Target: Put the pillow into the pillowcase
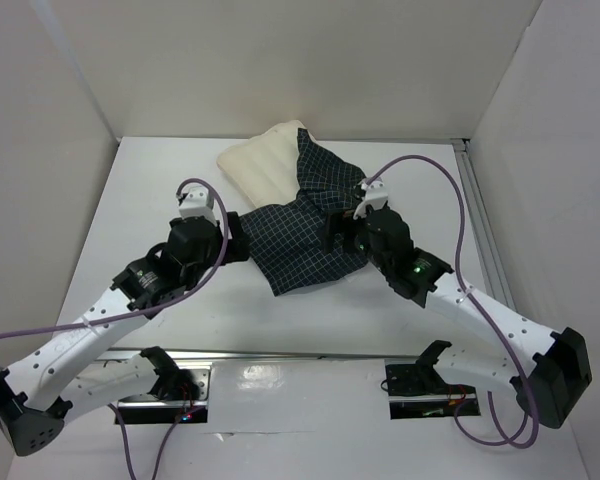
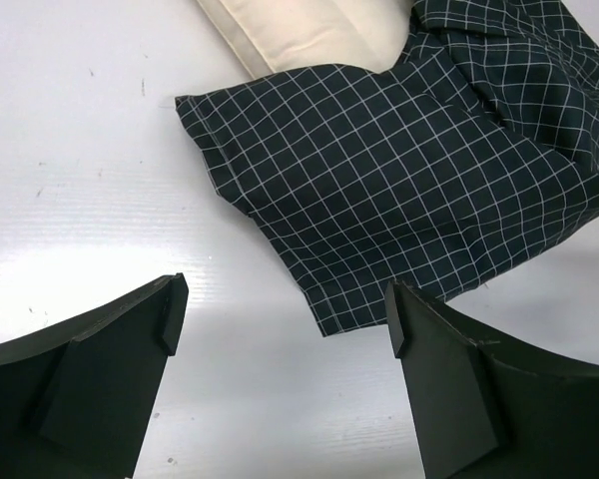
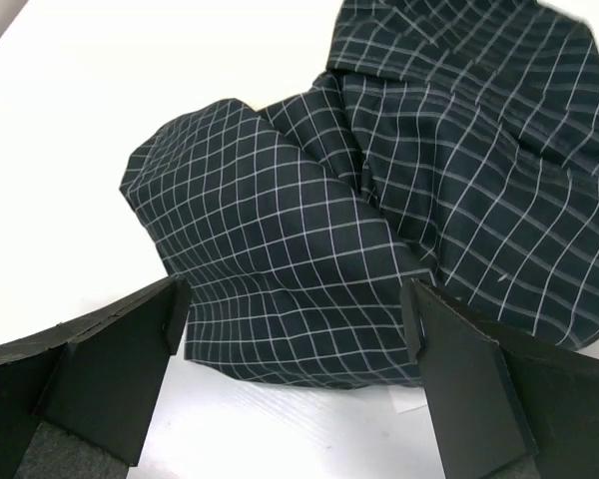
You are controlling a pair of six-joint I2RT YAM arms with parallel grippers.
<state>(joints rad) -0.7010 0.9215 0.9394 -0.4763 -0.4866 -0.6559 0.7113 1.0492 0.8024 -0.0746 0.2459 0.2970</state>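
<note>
The left gripper moves down and across onto the pillowcase's nearest side edge [image 1: 259,254] [image 2: 262,222] next. That edge lies below the gripper and to its right in the top view.
The cream pillow [image 1: 260,160] lies at the back of the table, its right part under the dark navy checked pillowcase [image 1: 305,235]. The pillowcase lies crumpled, running from the pillow toward the table's middle. My left gripper [image 1: 230,232] is open and empty just left of the pillowcase; in the left wrist view its fingers frame bare table below the pillowcase [image 2: 399,170], with the pillow [image 2: 309,30] at the top. My right gripper [image 1: 342,228] is open and empty over the pillowcase's right edge; the right wrist view shows the cloth [image 3: 379,220] bunched between the open fingers.
White walls enclose the table [image 1: 180,180] on the left, back and right. A metal rail [image 1: 480,220] runs along the right side. Purple cables loop over both arms. Arm bases and mounts sit at the near edge.
</note>
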